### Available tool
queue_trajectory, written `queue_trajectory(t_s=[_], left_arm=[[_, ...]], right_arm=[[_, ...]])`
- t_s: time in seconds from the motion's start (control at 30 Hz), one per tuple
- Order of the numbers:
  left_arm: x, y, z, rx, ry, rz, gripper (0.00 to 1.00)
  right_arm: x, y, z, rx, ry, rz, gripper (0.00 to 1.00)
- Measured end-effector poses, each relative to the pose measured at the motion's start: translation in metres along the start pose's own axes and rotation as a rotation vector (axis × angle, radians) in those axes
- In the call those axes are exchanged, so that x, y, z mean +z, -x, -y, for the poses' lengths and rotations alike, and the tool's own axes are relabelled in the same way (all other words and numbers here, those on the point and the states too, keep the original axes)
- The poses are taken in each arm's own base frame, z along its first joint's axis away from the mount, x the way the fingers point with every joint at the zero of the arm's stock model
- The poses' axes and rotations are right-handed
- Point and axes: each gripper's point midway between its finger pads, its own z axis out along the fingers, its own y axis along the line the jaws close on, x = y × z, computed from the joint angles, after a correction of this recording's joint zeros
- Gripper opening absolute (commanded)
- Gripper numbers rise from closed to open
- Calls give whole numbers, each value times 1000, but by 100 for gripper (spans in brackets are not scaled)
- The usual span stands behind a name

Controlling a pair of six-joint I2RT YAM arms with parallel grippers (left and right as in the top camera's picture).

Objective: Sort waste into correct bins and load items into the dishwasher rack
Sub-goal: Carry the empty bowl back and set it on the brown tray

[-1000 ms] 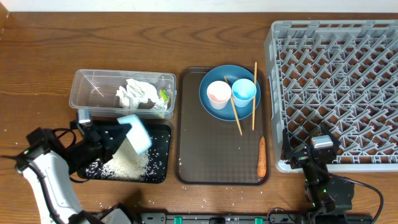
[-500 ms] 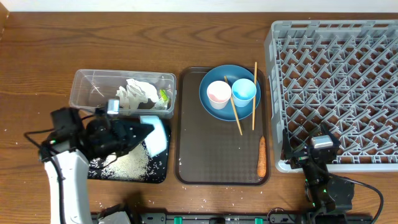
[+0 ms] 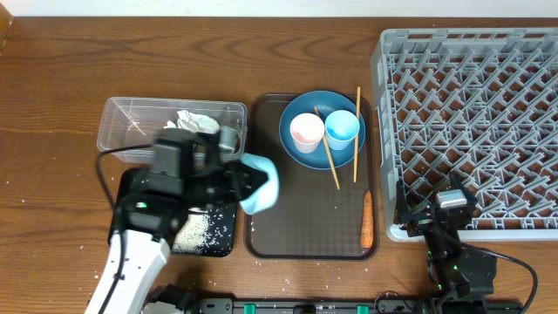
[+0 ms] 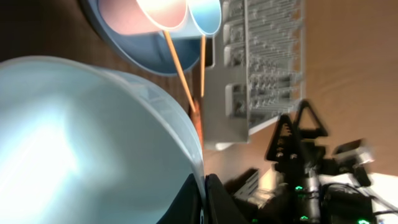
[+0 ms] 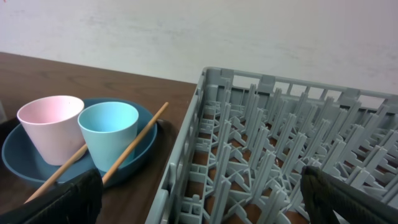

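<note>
The tray's middle is empty, so my left gripper will next move down toward the carrot and turn the small light-blue bowl upright onto the brown tray.
My left gripper is shut on the rim of the small light-blue bowl, held on its side over the left edge of the brown tray. In the left wrist view the bowl fills the lower left half of the frame, its rim pinched between my fingertips. Loose rice lies in the black tray. The clear tub holds a crumpled napkin. The dark-blue plate carries the pink cup, the light-blue cup and two chopsticks. The carrot lies on the brown tray. My right gripper stands open at the near edge of the grey rack.
The left arm lies across the black tray and the tub's front edge. A few rice grains are scattered on the wooden table near its front edge. The rack holds nothing, and the plate with both cups sits just left of it.
My left arm has swung right with the bowl, from above the rice in the black tray to the left edge of the brown tray. The right arm has not moved.
</note>
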Motion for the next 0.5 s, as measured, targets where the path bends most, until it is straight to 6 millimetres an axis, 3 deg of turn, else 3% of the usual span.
queue_trajectory(t_s=[0.17, 0.5], left_arm=[[30, -22, 11, 98, 101, -7, 6], [93, -57, 4, 243, 273, -29, 6]], right_arm=[[0, 0, 0, 0, 0, 0, 99], [0, 0, 0, 0, 0, 0, 99]])
